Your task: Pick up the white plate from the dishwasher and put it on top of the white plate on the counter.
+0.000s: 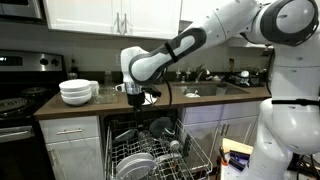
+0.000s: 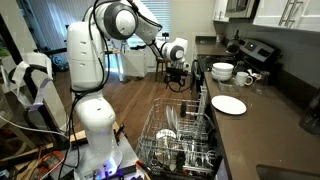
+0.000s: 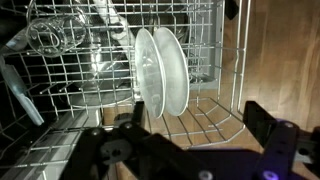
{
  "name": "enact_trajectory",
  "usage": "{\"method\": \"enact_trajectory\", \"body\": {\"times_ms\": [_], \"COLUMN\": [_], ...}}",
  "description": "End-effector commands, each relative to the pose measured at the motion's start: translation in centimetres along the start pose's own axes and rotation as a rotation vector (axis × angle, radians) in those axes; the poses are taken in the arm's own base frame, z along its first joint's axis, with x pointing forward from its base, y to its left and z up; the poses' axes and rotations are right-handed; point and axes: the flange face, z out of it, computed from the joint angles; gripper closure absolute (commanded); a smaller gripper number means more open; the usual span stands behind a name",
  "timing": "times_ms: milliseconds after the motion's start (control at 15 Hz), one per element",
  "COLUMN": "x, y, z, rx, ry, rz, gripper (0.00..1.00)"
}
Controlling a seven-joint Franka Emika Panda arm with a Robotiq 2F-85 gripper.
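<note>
I will next lower my gripper toward the left in the wrist view to the lower rim of the glass-side plate (image 1: pixel 121 163) (image 3: pixel 155 109), with the rim off-center between its fingers.
Two white plates (image 3: pixel 160 70) stand upright side by side in the pulled-out dishwasher rack (image 3: pixel 215 115); they also show in an exterior view (image 1: pixel 134 165). Another white plate (image 2: pixel 228 104) lies flat on the dark counter. My gripper (image 3: pixel 198 122) is open and empty. It hangs above the rack, with the standing plates just ahead of its left finger. In both exterior views the gripper (image 1: pixel 138 93) (image 2: pixel 176 72) hovers over the open dishwasher, near the counter edge.
Stacked white bowls (image 1: pixel 78 92) (image 2: pixel 222 71) and a mug (image 2: pixel 246 78) sit on the counter beyond the flat plate. A glass (image 3: pixel 55 35) lies in the rack at upper left. The rack (image 2: pixel 180 140) holds several other dishes. A stove (image 1: pixel 15 100) stands beside the counter.
</note>
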Motion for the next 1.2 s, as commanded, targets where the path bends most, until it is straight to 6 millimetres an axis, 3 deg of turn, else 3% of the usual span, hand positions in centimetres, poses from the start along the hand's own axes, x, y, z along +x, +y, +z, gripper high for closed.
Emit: {"method": "enact_trajectory", "body": {"times_ms": [0,133,867,1133], "x": [0.1,0.2,3.0,3.8], "y": [0.0,0.3,1.5,1.8], "z": [0.3,0.7,9.9,12.3], "rx": [0.000,-0.032,-0.061,-0.051], "ry": [-0.009,-0.023,-0.112,-0.123], "rz": [-0.003,0.019,-0.057,-0.073], "gripper": [0.00,0.00,0.00,0.00]}}
